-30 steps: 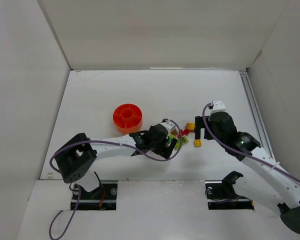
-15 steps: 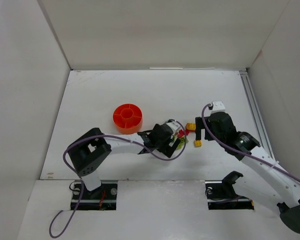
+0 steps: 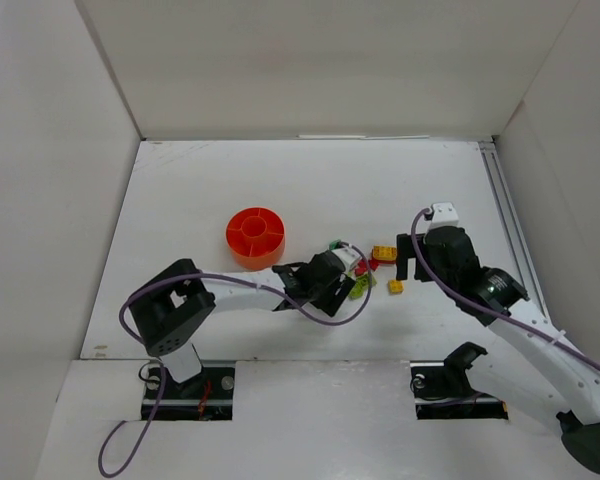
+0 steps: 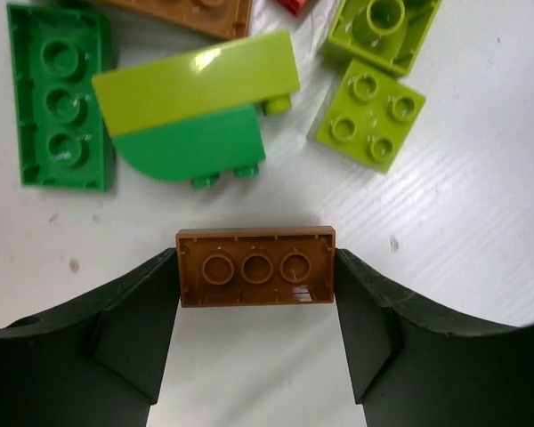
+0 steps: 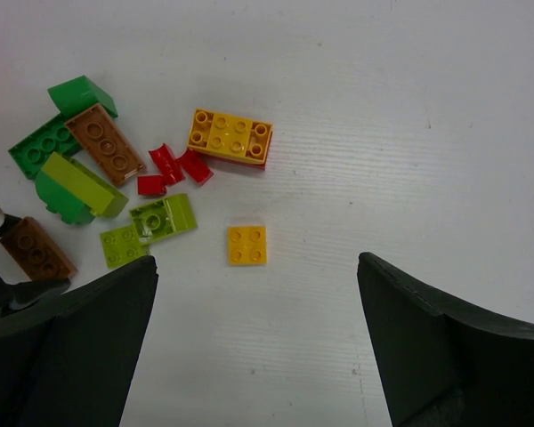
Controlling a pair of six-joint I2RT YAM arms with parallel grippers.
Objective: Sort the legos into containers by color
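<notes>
The uncovered long sides of the brown lego [image 5: 37, 249] lie below my right gripper, which moves to its left in the top view and lowers onto them next.
A brown lego [image 4: 255, 267] lies upside down on the table with my left gripper [image 4: 255, 271] shut on its two short ends. Just beyond it are a lime-on-green curved lego [image 4: 196, 107], a green plate [image 4: 60, 98] and a lime square [image 4: 371, 127]. In the top view the left gripper [image 3: 348, 282] is at the pile's near left edge. My right gripper [image 5: 255, 265] hangs open above a small yellow square lego [image 5: 247, 245], holding nothing. A yellow lego on a red one [image 5: 230, 136] and red bits [image 5: 173, 165] lie behind it. The orange-red container [image 3: 232, 240] stands left of the pile.
White walls box in the table on three sides. A metal rail [image 3: 508, 220] runs along the right edge. The left arm's purple cable [image 3: 310, 312] loops over the table near the pile.
The left gripper pushed into the pile's near edge and its jaws came in from wide open onto the brown lego. The right arm shifted slightly right.
</notes>
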